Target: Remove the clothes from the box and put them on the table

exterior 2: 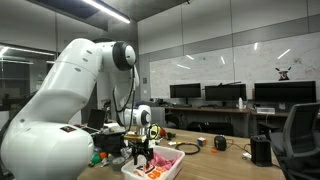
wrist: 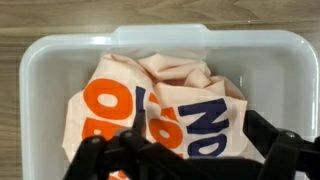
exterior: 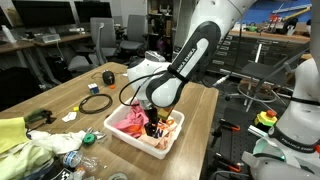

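Note:
The navy letters of the peach cloth are just below my open gripper and already between my fingers, so next it needs to lower its fingers around them and close.
A white plastic box [exterior: 126,140] stands on the wooden table near its edge and also shows in an exterior view [exterior 2: 170,167]. Crumpled clothes lie in it, a peach cloth [wrist: 165,85] with orange and navy letters; they look pink and orange in an exterior view [exterior: 131,118]. My gripper [exterior: 152,126] hangs just above the clothes inside the box, as an exterior view [exterior 2: 143,156] also shows. In the wrist view my gripper [wrist: 185,152] is open, with its black fingers spread on either side of the cloth and nothing held.
On the table lie a black cable loop [exterior: 97,102], a green roll [exterior: 110,77], a yellow-green cloth [exterior: 14,135] and a plastic bottle [exterior: 72,158]. The table's edge runs close beside the box. Office chairs and monitors stand behind.

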